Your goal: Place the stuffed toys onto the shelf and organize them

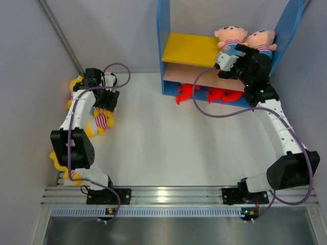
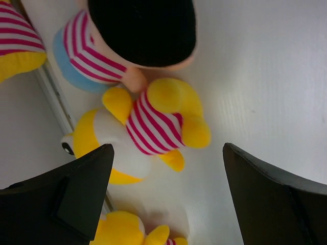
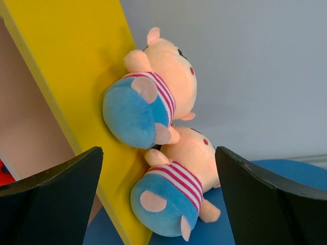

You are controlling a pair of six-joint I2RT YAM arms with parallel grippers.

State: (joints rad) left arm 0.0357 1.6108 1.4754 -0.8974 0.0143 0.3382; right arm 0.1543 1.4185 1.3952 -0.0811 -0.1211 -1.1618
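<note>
My left gripper is above and inward from the boy doll's black hair (image 2: 144, 30), which lies uncovered. Next it will lower its fingers outward past the yellow figure and close there.
The shelf (image 1: 179, 48) stands at the back with blue side panels, a yellow upper board and a pinkish middle board. Two boy dolls (image 1: 231, 34) (image 1: 262, 40) sit on the yellow board at its right end; they also show in the right wrist view (image 3: 153, 104) (image 3: 176, 196). Red lobsters (image 1: 185, 93) lie on the blue base. My right gripper (image 3: 161, 204) is open just in front of the dolls, holding nothing. My left gripper (image 2: 166, 204) is open above a yellow figure (image 2: 148, 127) lying beside a boy doll (image 2: 122, 41) on the table at the left.
More yellow figures (image 1: 76, 84) (image 1: 60, 161) lie along the left wall; one is just below my left fingers (image 2: 127, 232). A grey wall closes each side. A purple cable (image 1: 225, 113) trails from the right arm across the table.
</note>
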